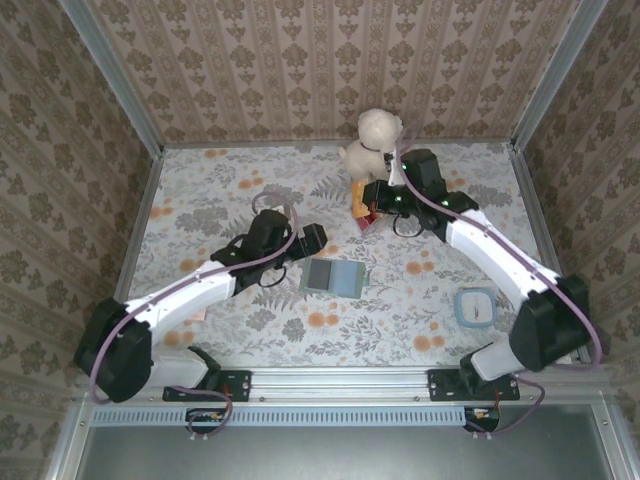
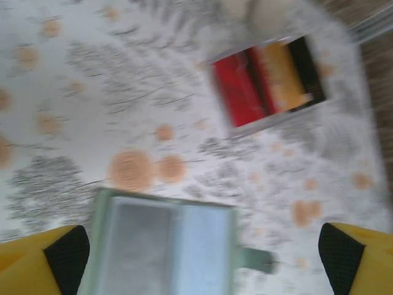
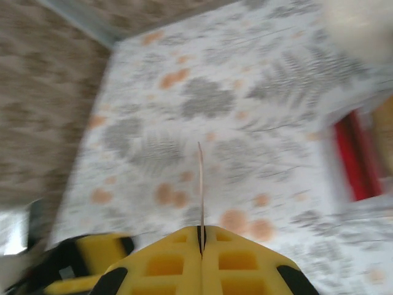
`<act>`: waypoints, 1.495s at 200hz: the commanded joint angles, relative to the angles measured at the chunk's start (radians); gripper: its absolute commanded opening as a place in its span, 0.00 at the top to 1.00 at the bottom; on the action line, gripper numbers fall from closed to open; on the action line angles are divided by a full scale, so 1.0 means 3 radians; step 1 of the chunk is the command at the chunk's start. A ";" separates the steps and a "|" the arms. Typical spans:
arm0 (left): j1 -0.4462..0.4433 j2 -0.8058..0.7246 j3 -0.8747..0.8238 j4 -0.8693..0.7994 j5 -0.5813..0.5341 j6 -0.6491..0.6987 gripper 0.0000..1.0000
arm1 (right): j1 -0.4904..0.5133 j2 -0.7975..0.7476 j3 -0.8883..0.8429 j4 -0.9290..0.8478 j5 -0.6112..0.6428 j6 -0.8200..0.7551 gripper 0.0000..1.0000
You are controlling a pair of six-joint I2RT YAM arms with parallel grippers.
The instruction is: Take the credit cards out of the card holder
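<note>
My right gripper moves over the yellow cards [image 3: 385,123] in the clear box and down next to release the card [image 3: 201,184], as the box still lies beside it.
The card holder [image 1: 335,277] lies opened flat on the flowered table, sage-green with a light blue inner panel [image 2: 202,246] and a small green tab [image 2: 256,259] at its side. My left gripper [image 2: 204,255] hovers just above it, open wide, with one yellow finger [image 2: 61,253] on either side of the holder; it sits left of the holder [image 1: 312,240]. My right gripper [image 3: 201,232] is shut on a thin card [image 3: 201,184] seen edge-on, sticking straight out of the jaws. That gripper [image 1: 374,204] is at the back, beside the clear box of cards.
A clear box of red, yellow and black cards lies beyond the holder. A white plush toy [image 1: 376,137] stands at the back. A small blue-rimmed dish [image 1: 474,307] sits front right. Patterned walls and metal rails bound the table.
</note>
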 commanded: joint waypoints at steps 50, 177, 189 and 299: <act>0.0229 0.0198 -0.0084 -0.0227 -0.0270 0.0381 0.00 | -0.0091 0.1028 0.0995 -0.0640 0.0841 -0.1621 1.00; 0.0336 0.0589 0.0073 -0.0188 0.0023 0.0443 0.00 | -0.0221 0.1833 0.1634 -0.1308 0.1029 -0.2029 1.00; 0.0336 0.0592 0.0085 -0.0191 0.0037 0.0446 0.00 | -0.0222 0.1864 0.1649 -0.1333 0.0992 -0.2028 1.00; 0.0333 0.0575 0.0030 -0.0155 0.0132 0.0485 0.00 | -0.0220 0.2017 0.1811 -0.1383 0.1133 -0.1891 0.73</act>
